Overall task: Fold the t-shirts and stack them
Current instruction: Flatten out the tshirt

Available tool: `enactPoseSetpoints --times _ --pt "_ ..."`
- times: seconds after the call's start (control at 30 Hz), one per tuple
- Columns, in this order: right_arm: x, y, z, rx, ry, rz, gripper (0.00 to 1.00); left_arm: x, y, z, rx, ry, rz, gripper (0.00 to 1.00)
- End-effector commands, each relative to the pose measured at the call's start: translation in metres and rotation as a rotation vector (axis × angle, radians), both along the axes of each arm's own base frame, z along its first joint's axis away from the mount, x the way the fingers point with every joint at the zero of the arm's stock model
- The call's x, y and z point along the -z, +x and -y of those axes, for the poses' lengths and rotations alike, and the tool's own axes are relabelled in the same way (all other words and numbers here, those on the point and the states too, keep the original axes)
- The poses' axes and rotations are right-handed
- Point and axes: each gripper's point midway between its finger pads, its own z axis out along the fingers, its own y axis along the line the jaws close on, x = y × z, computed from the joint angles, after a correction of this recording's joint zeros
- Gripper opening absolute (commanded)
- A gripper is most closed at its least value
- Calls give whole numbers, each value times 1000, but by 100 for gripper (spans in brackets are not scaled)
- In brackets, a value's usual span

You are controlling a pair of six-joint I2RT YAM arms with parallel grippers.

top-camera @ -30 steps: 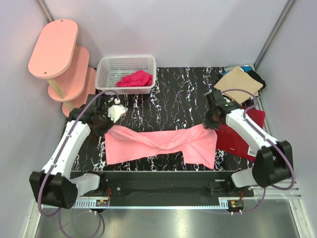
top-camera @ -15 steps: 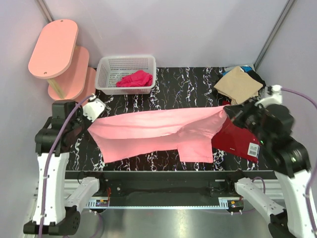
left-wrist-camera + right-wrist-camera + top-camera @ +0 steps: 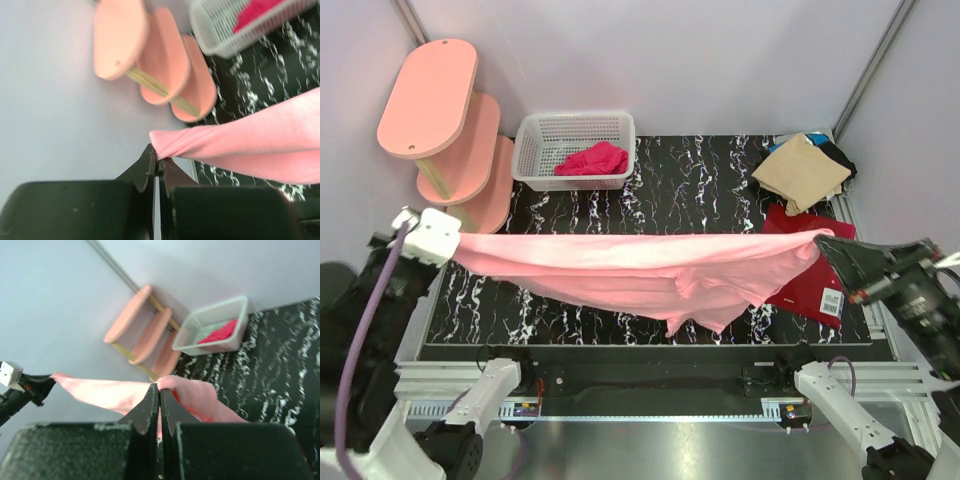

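The pink t-shirt's cloth is hanging in the air, so next I need to lower my right gripper and move it to the left in the top view, to lay the t-shirt onto the tabletop [image 3: 725, 217].
The light salmon-pink t-shirt [image 3: 640, 268] hangs stretched in the air between both arms, sagging low at the middle right. My left gripper [image 3: 450, 240] is shut on its left end; the wrist view shows the cloth [image 3: 240, 137] pinched at the fingertips [image 3: 151, 156]. My right gripper [image 3: 820, 243] is shut on its right end, with the cloth [image 3: 192, 390] bunched at the tips. A dark red t-shirt with a white tag [image 3: 815, 285] lies on the table at the right. A tan t-shirt [image 3: 802, 170] lies on a black one [image 3: 840, 155] at the back right.
A white basket [image 3: 532, 150] with a crimson cloth [image 3: 592, 159] stands at the back left of the black marbled table [image 3: 690, 185]. A pink tiered shelf [image 3: 430, 95] stands left of it. Grey walls close in on three sides.
Both arms have risen and pulled apart. The pink t-shirt has gone from lying on the table to hanging taut in the air between them.
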Motion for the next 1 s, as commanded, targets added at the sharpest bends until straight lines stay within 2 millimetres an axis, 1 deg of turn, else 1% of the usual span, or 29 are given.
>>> enactPoseSetpoints --times 0.0,0.07,0.1,0.17,0.2,0.23,0.27,0.3,0.37,0.4,0.43,0.47,0.5,0.53,0.57,0.6,0.63,0.67,0.7,0.73,0.77,0.8,0.83,0.87,0.9,0.93,0.97 --pt "-46 -40 -1 -82 28 162 0 -3 -44 -6 -29 -4 -13 0" --pt "-47 -39 -2 -83 32 157 0 5 -46 -8 -40 3 -28 0" --pt "-43 -31 -1 -67 32 136 0 19 -40 -7 -34 6 -81 0" --pt "-34 -17 0 -33 29 95 0 34 -34 0 -2 -7 -116 0" --pt "-23 -1 0 0 29 49 0 46 -22 3 9 -17 -146 0" --pt "-16 8 -1 14 24 26 0 51 -18 5 21 -21 -151 0" --pt "-8 21 -2 30 25 -13 0 53 -8 9 38 -30 -143 0" --pt "8 39 -4 58 14 -59 0 72 3 11 46 -33 -202 0" --pt "28 60 -8 79 6 -123 0 91 18 14 57 -39 -256 0" --pt "51 80 -11 104 0 -194 0 109 32 17 71 -42 -295 0" --pt "61 90 -13 111 -8 -219 0 121 41 20 85 -45 -321 0" --pt "73 101 -16 121 -14 -252 0 127 55 21 90 -45 -314 0" --pt "97 122 -16 164 -23 -322 0 155 64 23 98 -46 -384 0" --pt "110 133 -18 175 -36 -351 0 171 76 24 102 -46 -429 0" --pt "122 143 -19 189 -46 -382 0 179 91 24 103 -45 -432 0" --pt "147 162 -23 213 -55 -449 0 203 98 24 97 -46 -491 0" --pt "158 172 -27 213 -67 -476 0 220 111 24 95 -47 -545 0" --pt "179 189 -32 222 -82 -536 0 228 126 25 96 -47 -541 0" --pt "192 200 -35 235 -89 -559 0 244 133 25 95 -46 -580 0" --pt "203 210 -37 240 -95 -583 0 263 145 25 90 -45 -642 0" --pt "223 224 -42 244 -115 -635 0 270 160 24 82 -38 -636 0" --pt "230 234 -45 249 -113 -648 0 283 167 22 77 -27 -665 0" --pt "239 242 -46 255 -115 -673 0 305 178 19 67 -19 -730 0" --pt "257 254 -49 257 -137 -716 0 313 189 19 65 -19 -738 0" --pt "261 263 -50 264 -139 -719 0 317 198 18 58 -23 -749 0" --pt "268 268 -51 269 -146 -735 0 334 206 17 54 -27 -804 0" --pt "283 277 -51 274 -166 -768 0 338 214 17 51 -28 -809 0"
